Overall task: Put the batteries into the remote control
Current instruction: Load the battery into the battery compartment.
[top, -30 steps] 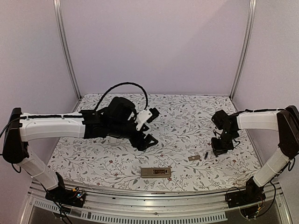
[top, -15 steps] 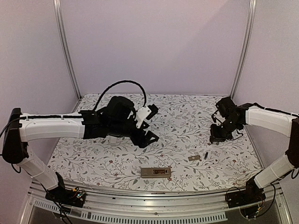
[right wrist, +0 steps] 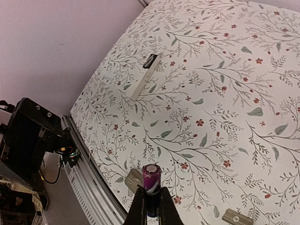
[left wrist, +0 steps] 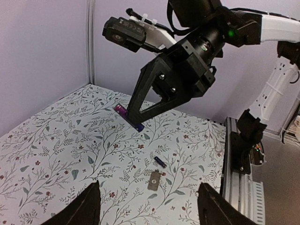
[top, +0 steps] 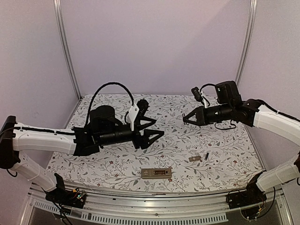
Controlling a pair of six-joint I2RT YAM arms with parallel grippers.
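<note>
The purple battery needs to go to the left in the top view, back and down into the remote's open compartment (top: 162,173) with my right gripper, because the remote's cover is off.
A tan remote control (top: 156,173) with an open compartment lies near the table's front edge. Its small cover (top: 195,159) and a dark battery (top: 206,156) lie to its right; both also show in the left wrist view, cover (left wrist: 153,180) and battery (left wrist: 160,162). My right gripper (top: 186,120) is raised over the table middle, shut on a purple battery (right wrist: 151,179), also seen from the left wrist (left wrist: 128,117). My left gripper (top: 157,128) is open and empty, raised, facing the right gripper. A pale, narrow object with a black end (right wrist: 144,77) lies farther off.
The flowered table cover (top: 220,145) ends at a metal rail (top: 154,199) along the front. A tan piece (right wrist: 132,178), perhaps the near remote, shows partly behind the held battery. The left arm's black base (right wrist: 28,136) stands by the rail.
My right gripper rose from the table beside the cover and swung left to mid-table with the battery. My left gripper drew back, lifted and turned to face right.
</note>
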